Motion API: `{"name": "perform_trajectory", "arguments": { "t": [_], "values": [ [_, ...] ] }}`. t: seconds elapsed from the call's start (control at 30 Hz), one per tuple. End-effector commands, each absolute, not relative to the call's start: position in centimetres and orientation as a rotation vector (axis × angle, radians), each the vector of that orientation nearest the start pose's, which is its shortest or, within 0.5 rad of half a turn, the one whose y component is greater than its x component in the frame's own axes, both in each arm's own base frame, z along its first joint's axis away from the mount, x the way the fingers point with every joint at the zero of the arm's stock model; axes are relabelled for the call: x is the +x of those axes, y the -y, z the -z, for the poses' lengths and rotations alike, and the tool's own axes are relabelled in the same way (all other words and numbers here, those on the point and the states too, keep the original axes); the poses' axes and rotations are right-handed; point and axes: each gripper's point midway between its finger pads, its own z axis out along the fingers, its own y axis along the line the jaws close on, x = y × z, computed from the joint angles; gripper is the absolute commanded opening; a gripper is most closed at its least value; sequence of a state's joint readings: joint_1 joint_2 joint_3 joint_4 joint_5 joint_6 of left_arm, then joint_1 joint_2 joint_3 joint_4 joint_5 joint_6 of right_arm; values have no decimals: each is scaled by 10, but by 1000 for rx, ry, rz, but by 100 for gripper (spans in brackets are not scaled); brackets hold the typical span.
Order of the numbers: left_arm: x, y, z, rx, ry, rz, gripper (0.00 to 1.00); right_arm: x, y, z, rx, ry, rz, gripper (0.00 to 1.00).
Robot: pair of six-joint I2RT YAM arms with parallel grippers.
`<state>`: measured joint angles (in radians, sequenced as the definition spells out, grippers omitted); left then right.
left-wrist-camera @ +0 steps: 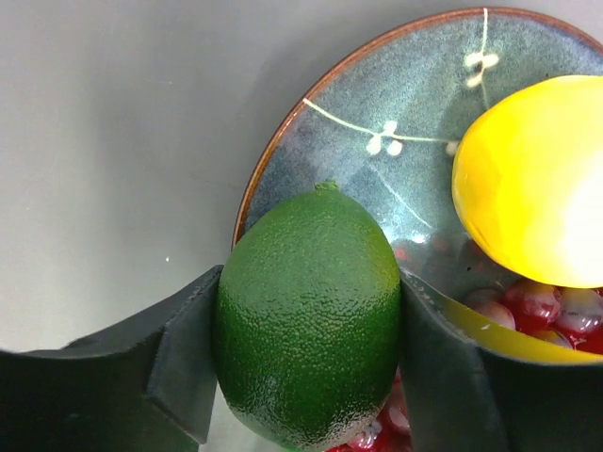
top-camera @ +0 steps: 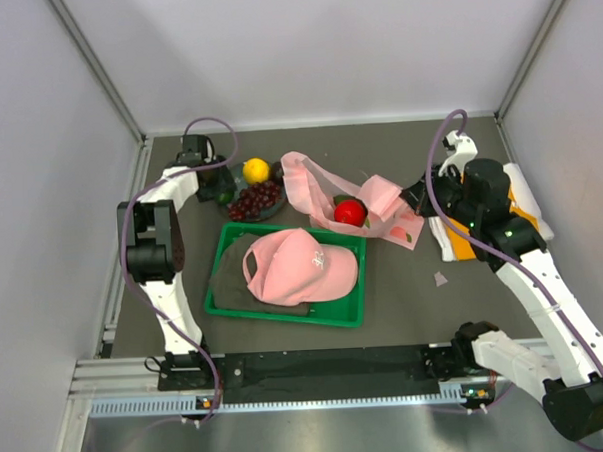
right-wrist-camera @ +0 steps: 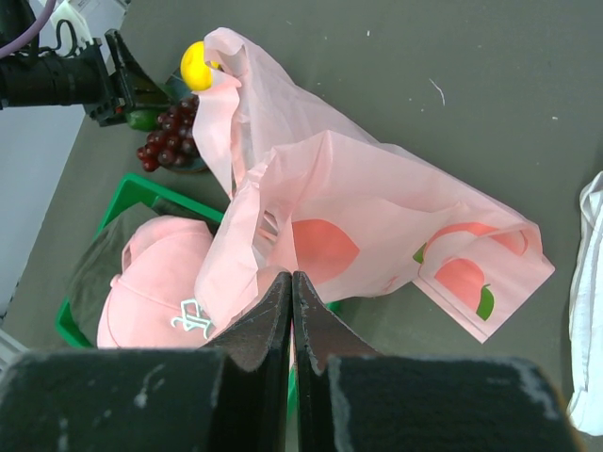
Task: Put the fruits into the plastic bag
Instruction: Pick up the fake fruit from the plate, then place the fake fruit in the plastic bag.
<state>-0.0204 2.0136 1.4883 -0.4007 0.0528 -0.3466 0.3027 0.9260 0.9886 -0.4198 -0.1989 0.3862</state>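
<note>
My left gripper should next move past the citrus [top-camera: 256, 170] into the bag's opening [top-camera: 331, 199] to release the avocado, because the bag is to the gripper's right in the top view.
My left gripper [left-wrist-camera: 309, 348] is shut on a green avocado [left-wrist-camera: 311, 311], one finger on each side, over the left rim of a blue-grey plate [left-wrist-camera: 377, 94]. A yellow citrus [left-wrist-camera: 532, 188] and dark red grapes [left-wrist-camera: 537, 306] lie on that plate. In the top view the left gripper [top-camera: 217, 190] is at the plate's left, beside the citrus [top-camera: 256, 170] and the grapes [top-camera: 255, 199]. The pink plastic bag [top-camera: 380, 198] lies at the middle right with a red fruit [top-camera: 350, 212] inside. My right gripper [right-wrist-camera: 291, 278] is shut on an edge of the bag [right-wrist-camera: 377, 217] and holds it up.
A green tray [top-camera: 224, 289] holding a pink cap [top-camera: 298, 266] on a dark cloth sits in front of the plate and bag. An orange and white cloth [top-camera: 462, 244] lies under the right arm. Walls enclose the table on three sides.
</note>
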Motion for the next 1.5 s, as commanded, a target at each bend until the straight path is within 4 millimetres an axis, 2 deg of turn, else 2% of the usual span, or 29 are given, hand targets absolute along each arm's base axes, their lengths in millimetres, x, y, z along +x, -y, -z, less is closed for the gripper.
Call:
{"name": "perform_trajectory", "arguments": {
  "t": [0.0, 0.1, 0.4, 0.63, 0.77, 0.8, 0.87, 0.9, 1.0, 1.13, 1.2, 1.3, 1.4, 1.47],
  "values": [
    [491, 32, -72, -403, -2448, 233, 55, 288, -138, -291, -47, -1928, -637, 0],
    [488, 32, -81, -409, -2433, 240, 55, 287, -138, -291, -48, -1925, -637, 0],
    [474, 23, -126, -410, -2348, 191, 54, 286, -139, -291, -50, -1926, -647, 0],
    [465, 25, -148, -394, -2314, 210, 53, 286, -140, -291, -50, -1921, -655, 0],
    [459, 47, -171, -330, -2255, 366, 53, 286, -141, -291, -52, -1920, -662, 0],
    [458, 57, -188, -294, -2212, 430, 53, 286, -141, -292, -51, -1919, -663, 0],
    [453, 67, -199, -266, -2184, 475, 52, 286, -141, -293, -52, -1914, -666, 0],
    [451, 72, -214, -243, -2146, 493, 52, 286, -142, -294, -53, -1913, -668, 0],
    [443, 94, -238, -165, -2096, 530, 52, 286, -142, -293, -51, -1915, -671, 0],
    [430, 127, -261, -73, -2054, 578, 52, 286, -143, -295, -48, -1910, -681, 0],
    [426, 138, -266, -45, -2045, 592, 52, 286, -144, -296, -51, -1907, -684, 0],
    [418, 166, -271, 20, -2039, 631, 52, 286, -143, -298, -47, -1906, -682, 0],
    [407, 208, -272, 111, -2041, 689, 52, 287, -142, -299, -44, -1903, -676, 0],
    [403, 228, -269, 145, -2043, 743, 52, 286, -142, -299, -46, -1900, -678, 0]
  ]
}}
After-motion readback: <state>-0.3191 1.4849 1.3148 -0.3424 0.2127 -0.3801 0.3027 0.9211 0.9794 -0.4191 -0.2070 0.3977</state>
